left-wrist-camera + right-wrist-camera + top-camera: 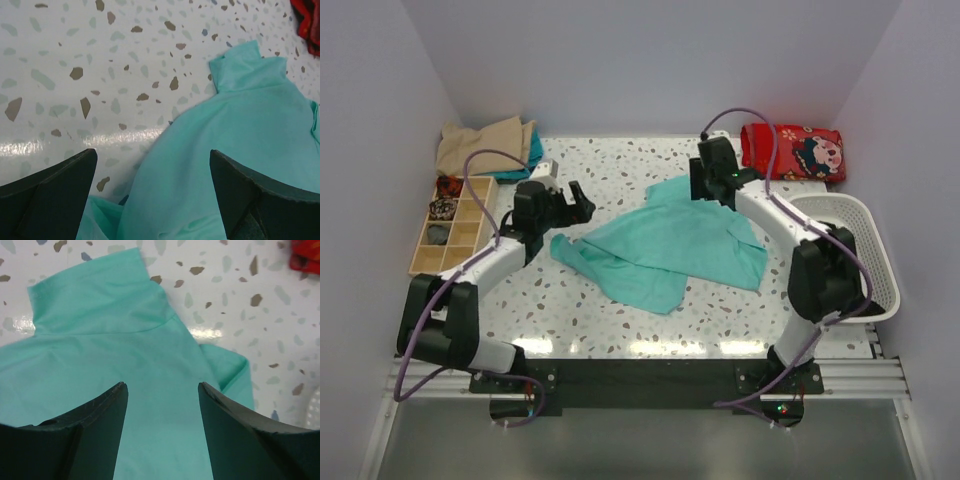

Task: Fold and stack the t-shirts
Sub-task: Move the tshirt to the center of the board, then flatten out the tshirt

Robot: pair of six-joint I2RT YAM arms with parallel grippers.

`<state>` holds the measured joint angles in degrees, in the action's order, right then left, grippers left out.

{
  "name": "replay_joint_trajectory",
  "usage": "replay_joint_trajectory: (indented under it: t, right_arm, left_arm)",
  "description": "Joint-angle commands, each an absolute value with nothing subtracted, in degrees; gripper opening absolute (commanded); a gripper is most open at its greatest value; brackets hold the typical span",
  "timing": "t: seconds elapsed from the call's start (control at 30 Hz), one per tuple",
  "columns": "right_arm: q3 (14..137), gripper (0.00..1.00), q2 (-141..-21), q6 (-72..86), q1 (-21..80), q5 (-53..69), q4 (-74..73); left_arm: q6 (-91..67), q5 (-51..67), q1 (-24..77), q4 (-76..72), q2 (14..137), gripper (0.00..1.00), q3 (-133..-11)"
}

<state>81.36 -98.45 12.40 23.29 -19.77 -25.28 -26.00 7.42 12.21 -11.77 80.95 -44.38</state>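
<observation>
Next I should move my right gripper outward and lower it onto the shirt's edge at the sleeve seam (169, 318) to pinch it, since bare table borders that edge.
A teal-green t-shirt (665, 245) lies crumpled and partly spread in the middle of the speckled table, one sleeve (90, 295) pointing toward the back. My left gripper (584, 203) hovers open at the shirt's left edge, with fabric (235, 130) and bare table showing between its fingers (153, 152). My right gripper (703, 192) stands open just above the shirt's far part, near the sleeve, and nothing is pinched between its fingers (161, 385). A tan t-shirt (480, 145) lies bunched in the back left corner on top of another teal garment (534, 150).
A wooden tray with compartments (450, 235) sits along the left edge. A white slotted basket (880, 270) stands on the right beside the right arm. A red patterned cloth (795, 150) lies at the back right. White walls close in three sides.
</observation>
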Motion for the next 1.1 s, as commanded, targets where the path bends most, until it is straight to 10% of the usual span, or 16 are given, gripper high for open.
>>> replay_joint_trajectory:
  t: [0.0,0.47,1.07]
  right_arm:
    - [87.18,0.63,-106.69,13.8,21.46,-12.25,-21.1]
    - [111.53,0.61,-127.17,14.68,16.0,-0.53,-27.42]
    - [109.25,0.61,-129.73,14.41,14.41,2.9,-30.68]
  left_arm:
    - [-26.81,8.44,12.83,-14.94,80.68,1.0,-41.75]
    - [-25.84,10.01,13.62,-12.75,90.25,1.0,-43.59]
    - [-23.73,12.38,13.8,-9.31,95.27,1.0,-46.05]
